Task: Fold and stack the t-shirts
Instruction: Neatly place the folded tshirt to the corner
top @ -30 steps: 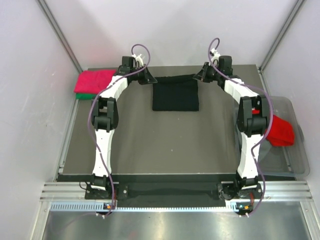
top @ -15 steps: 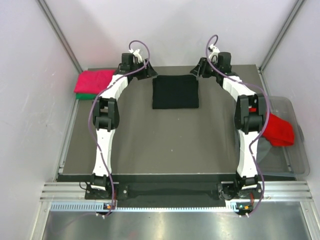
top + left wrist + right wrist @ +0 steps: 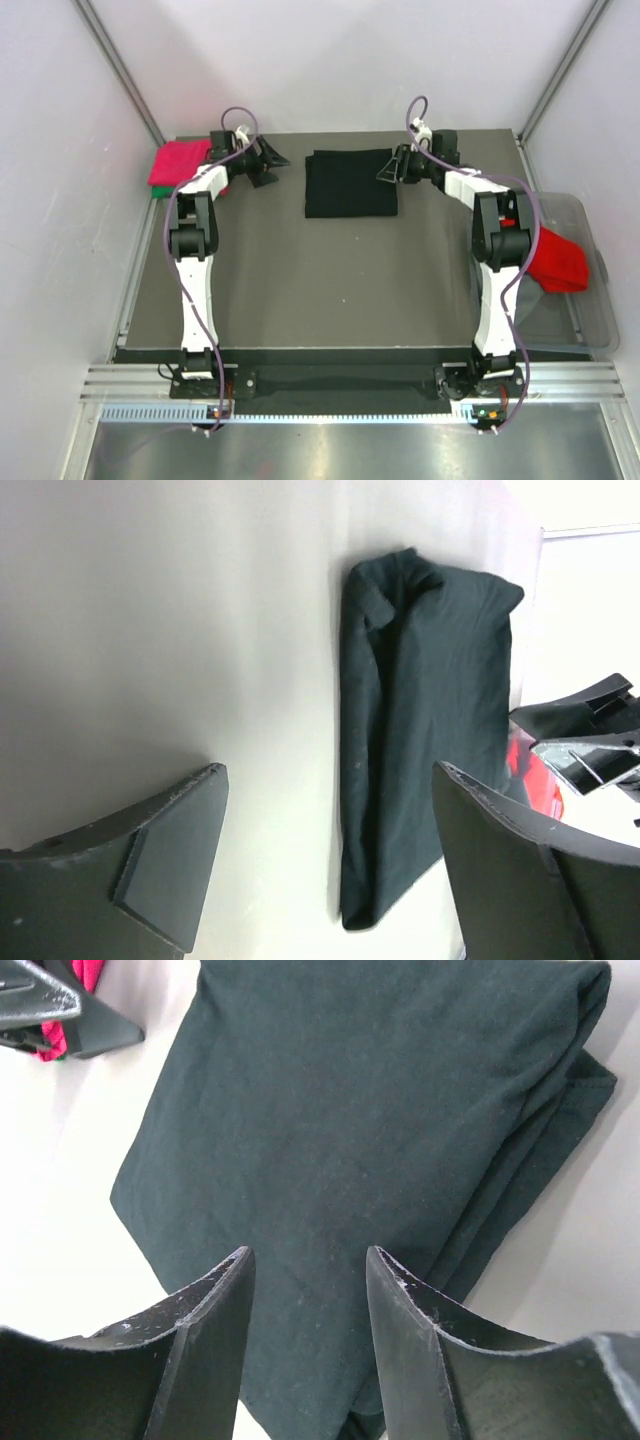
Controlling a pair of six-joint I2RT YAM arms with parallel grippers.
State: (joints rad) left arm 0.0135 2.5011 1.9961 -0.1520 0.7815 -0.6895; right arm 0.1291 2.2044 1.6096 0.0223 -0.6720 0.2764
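I need to move my left gripper to the right in the top view next, onto the t-shirt edge's middle [image 3: 309, 182] [image 3: 357, 745], because the facing edge of the black t-shirt is that way.
A black t-shirt [image 3: 350, 182] lies folded into a rectangle at the back middle of the table. My left gripper [image 3: 264, 167] stands open to its left, apart from the cloth, with nothing between its fingers. In the left wrist view the black t-shirt [image 3: 425, 710] lies ahead of my open left gripper [image 3: 328, 770]. My right gripper [image 3: 388, 170] is open at the shirt's right edge. In the right wrist view my right gripper [image 3: 308, 1255] hovers over the black cloth [image 3: 350, 1110] without pinching it. A folded pink-red t-shirt [image 3: 185, 158] sits on a green one [image 3: 162, 192] at the back left.
A clear plastic bin [image 3: 592, 300] stands off the table's right side with a red t-shirt [image 3: 558, 262] lying inside it. White walls and metal posts close in the back and sides. The dark table top [image 3: 330, 280] stretches toward the arm bases.
Both grippers opened and let go of the black t-shirt, which now lies folded flat. The left gripper swung left, away from it; the right gripper drew back to its right edge.
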